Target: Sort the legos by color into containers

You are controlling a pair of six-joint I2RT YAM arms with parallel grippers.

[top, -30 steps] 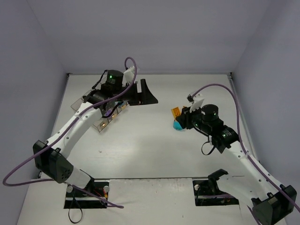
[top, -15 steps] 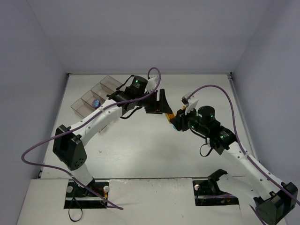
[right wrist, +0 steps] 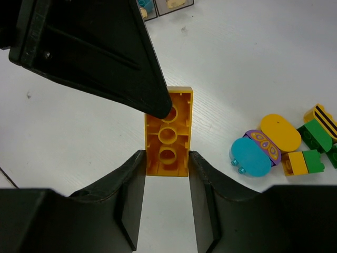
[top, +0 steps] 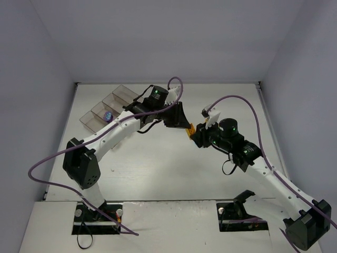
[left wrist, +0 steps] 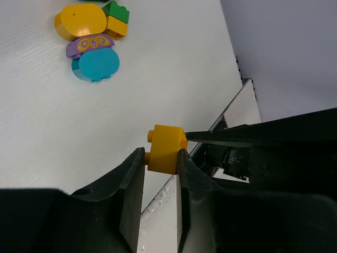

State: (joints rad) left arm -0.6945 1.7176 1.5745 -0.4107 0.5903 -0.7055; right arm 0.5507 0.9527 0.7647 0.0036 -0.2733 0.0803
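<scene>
My left gripper will move the brick [top: 192, 128] outward and to the left in the top view next, then lower it over the outermost bin, because that bin is empty.
An orange-yellow brick [right wrist: 168, 132] hangs above the table between both grippers. My left gripper [left wrist: 160, 153] is shut on one end of the brick [left wrist: 166, 149]. My right gripper [right wrist: 167, 158] has its fingers against both sides of the other end. From above, the brick [top: 192, 128] shows between the left gripper [top: 184, 124] and the right gripper [top: 196, 135] at mid table. The containers [top: 124, 90] stand at the far left, with a blue lego [top: 108, 116] in one bin. More legos lie in a loose pile: a cyan one [right wrist: 250, 158], a purple one [right wrist: 263, 145], a yellow oval [right wrist: 280, 132] and a green one [right wrist: 313, 132].
The left arm reaches across from the bins to mid table. The lego pile [left wrist: 95, 37] lies on the table below the grippers, hidden by the right arm in the top view. Walls close the table at the back and on both sides.
The left arm moved a short way right and its gripper closed on the orange-yellow brick. The right gripper shifted slightly left with the brick.
</scene>
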